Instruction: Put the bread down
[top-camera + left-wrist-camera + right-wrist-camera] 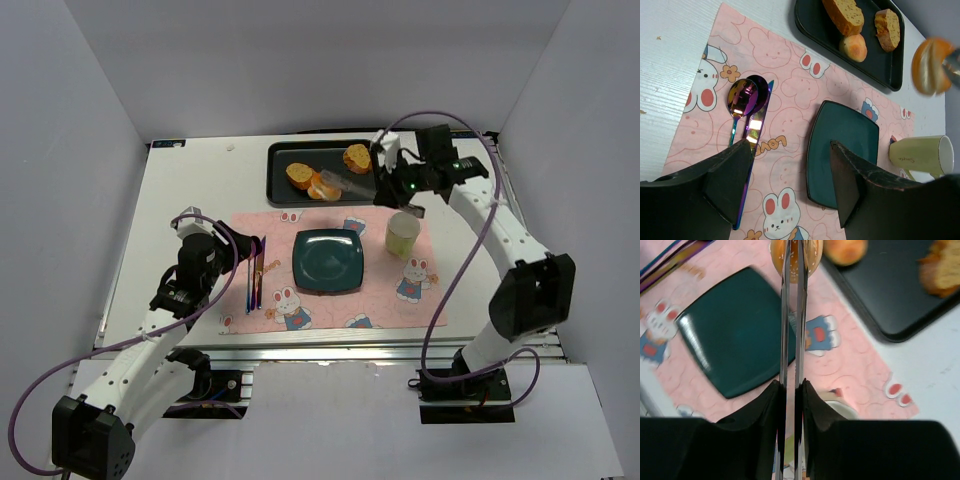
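Note:
My right gripper will move back and down to bring the pinched bun onto the plate's middle (328, 261) (737, 332) and release the tongs, since the dark teal plate is empty.
My right gripper (790, 385) is shut on a pair of metal tongs (791, 330), and the tong tips pinch one round golden bun of the bread (795, 255) in the air, over the mat between the black tray and the dark teal plate (735, 330). That bun (932, 65) looks blurred in the left wrist view. A second bun (853, 47) lies on the black tray (890, 75). From above, the right gripper (388, 180) is at the tray's right end with the tongs (345, 185) reaching left. My left gripper (790, 170) hangs open and empty above the pink mat.
Two toasted bread pieces (299, 175) (357, 158) lie on the tray (276, 170). A pale green cup (403, 234) stands right of the plate (328, 262). Iridescent cutlery (256, 272) lies on the pink rabbit mat (300, 320), left of the plate.

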